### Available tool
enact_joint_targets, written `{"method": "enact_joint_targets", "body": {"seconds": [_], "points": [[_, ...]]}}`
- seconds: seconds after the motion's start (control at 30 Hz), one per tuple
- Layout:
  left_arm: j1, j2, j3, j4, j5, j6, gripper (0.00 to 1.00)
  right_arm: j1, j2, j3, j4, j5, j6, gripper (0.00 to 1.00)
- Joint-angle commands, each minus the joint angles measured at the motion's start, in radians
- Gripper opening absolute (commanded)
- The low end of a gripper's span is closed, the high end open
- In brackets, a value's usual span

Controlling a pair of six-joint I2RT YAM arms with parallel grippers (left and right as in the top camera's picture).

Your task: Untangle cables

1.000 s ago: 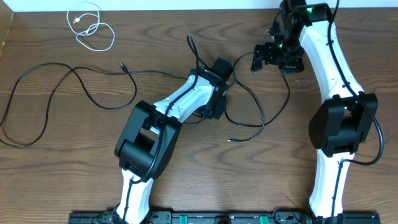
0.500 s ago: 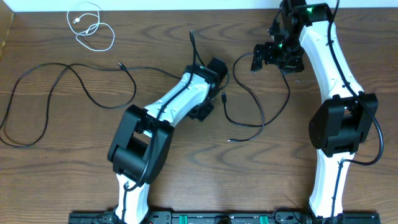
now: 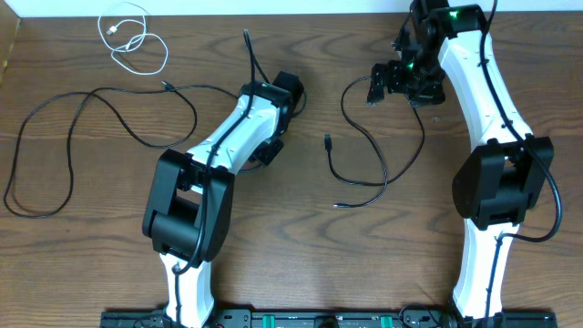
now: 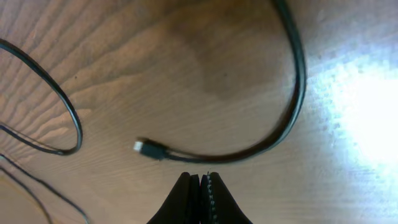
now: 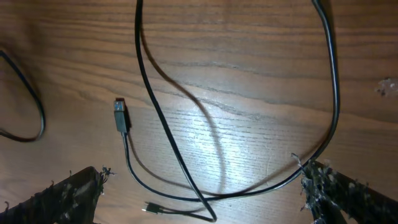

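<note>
Since the part of the black cable (image 3: 370,138) (image 5: 161,117) beside the larger plug lies clear of the crossing, I should bring my right gripper back and down to close around it.
A long black cable (image 3: 165,84) loops over the table's left half and runs under my left gripper (image 3: 273,100). In the left wrist view the jaws (image 4: 199,177) are pressed together, and a black cable end with a plug (image 4: 144,148) curves just past their tips. The grip point itself is hidden. A second black cable (image 3: 383,173) lies centre right, its plug (image 3: 328,139) free. My right gripper (image 3: 387,84) hangs over its far end, jaws wide open (image 5: 205,193), with this cable (image 5: 168,134) on the table beneath. A short white cable (image 3: 132,38) lies coiled far left.
The table's back edge meets a white wall (image 3: 273,7), well away from my left gripper. Thicker black cords run along both arms; one hangs in a loop beside my right arm's elbow (image 3: 551,205). The left arm's long white link (image 3: 223,141) lies diagonally across the table's middle.
My left arm has swung left and toward the back edge, away from the second cable's plug. The right part of the long black cable shifted left with it, while its loops moved only a little. The right arm has not moved.
</note>
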Motion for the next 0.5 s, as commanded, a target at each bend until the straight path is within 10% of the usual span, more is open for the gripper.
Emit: {"method": "enact_joint_targets", "body": {"seconds": [0.0, 0.43, 0.47], "points": [[-0.02, -0.022, 0.02, -0.01, -0.069, 0.041, 0.07, 0.004, -0.002, 0.005, 0.002, 0.0, -0.012, 0.99], [-0.016, -0.197, 0.032, 0.143, 0.016, -0.367, 0.08, 0.004, -0.002, 0.005, -0.008, -0.005, -0.011, 0.99], [-0.011, -0.221, 0.032, 0.164, 0.08, -0.401, 0.26, 0.004, -0.002, 0.005, -0.009, -0.011, -0.012, 0.99]]}}
